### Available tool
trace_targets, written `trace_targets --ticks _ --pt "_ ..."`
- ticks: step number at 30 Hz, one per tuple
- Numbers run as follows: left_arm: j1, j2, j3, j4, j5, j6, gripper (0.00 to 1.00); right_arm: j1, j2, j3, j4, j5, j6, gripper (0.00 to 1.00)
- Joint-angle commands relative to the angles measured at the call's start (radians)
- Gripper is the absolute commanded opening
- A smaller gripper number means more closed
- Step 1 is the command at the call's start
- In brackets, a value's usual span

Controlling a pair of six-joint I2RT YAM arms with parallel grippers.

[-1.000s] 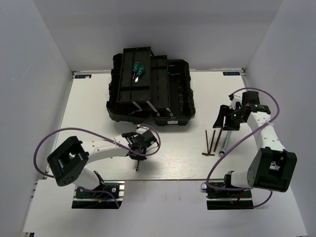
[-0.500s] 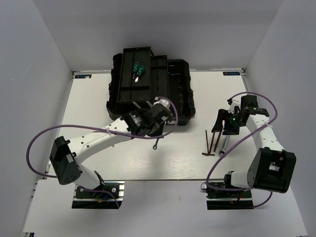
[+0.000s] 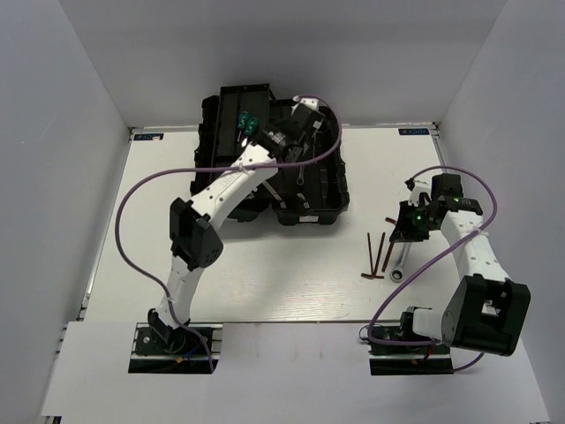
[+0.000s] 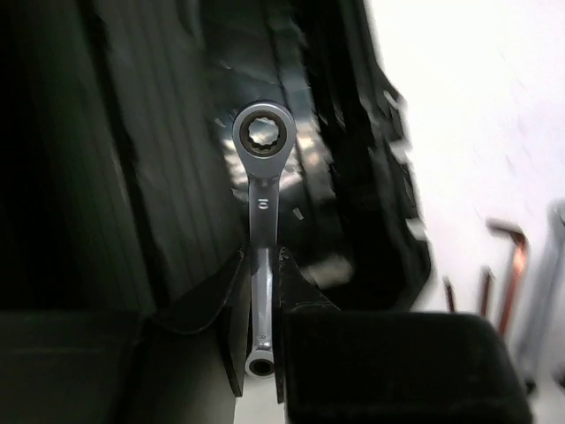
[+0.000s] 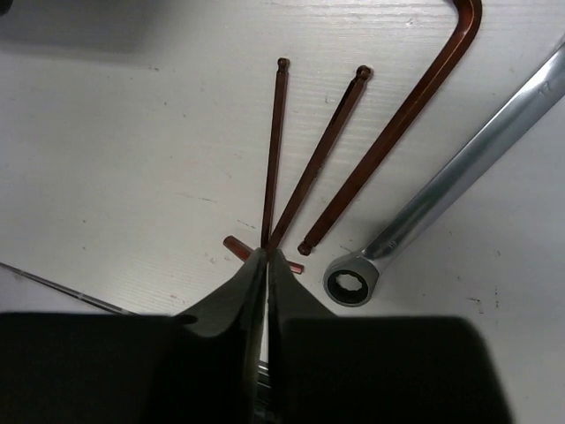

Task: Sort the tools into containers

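Note:
The left gripper moves to the left in the top view next, lowers and releases the wrench's handle, since the ribbed channel (image 3: 286, 166) (image 4: 181, 168) beside the wrench lies empty.
My left gripper (image 3: 291, 140) reaches over the black toolbox (image 3: 313, 216) and is shut on the shank of the small silver wrench (image 4: 263, 194). In the left wrist view the wrench's ring end points out over a dark compartment of the toolbox (image 4: 177, 177). Two green-handled screwdrivers (image 3: 245, 124) lie in the toolbox's far left section. My right gripper (image 3: 399, 231) is shut with nothing visibly held, and its tips (image 5: 267, 256) hover over the bends of the thin hex keys (image 5: 327, 150). The larger wrench (image 5: 459, 168) lies on the table just right of the keys.
The three reddish-brown hex keys (image 3: 378, 258) and the larger wrench (image 3: 402, 261) lie close together on the white table, right of centre. White walls enclose the table on the left, back and right. A purple cable loops from each arm.
My left arm has swung from the table's front up over the toolbox, carrying the small wrench. The right gripper has shifted slightly toward the hex keys and its jaws have gone from open to shut.

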Motion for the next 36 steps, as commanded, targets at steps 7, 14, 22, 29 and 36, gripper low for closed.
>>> trace_targets --ticks 7,14,22,29,36 --pt "0.141 0.073 0.137 0.016 -0.001 0.067 0.00 -0.004 -0.036 -0.030 -0.013 0.029 -0.049 0.06" --pt "0.173 0.105 0.119 0.054 0.090 0.088 0.00 -0.004 -0.001 -0.008 -0.014 0.036 -0.033 0.07" --pt "0.173 0.114 0.085 0.079 0.136 0.088 0.00 -0.004 0.031 0.002 -0.017 0.042 -0.028 0.21" --pt "0.173 0.114 0.059 0.088 0.146 0.088 0.57 -0.002 0.019 0.019 -0.028 0.119 -0.023 0.40" --pt "0.153 0.053 0.118 0.138 0.243 0.134 0.76 -0.005 0.006 -0.004 -0.018 0.363 0.010 0.42"
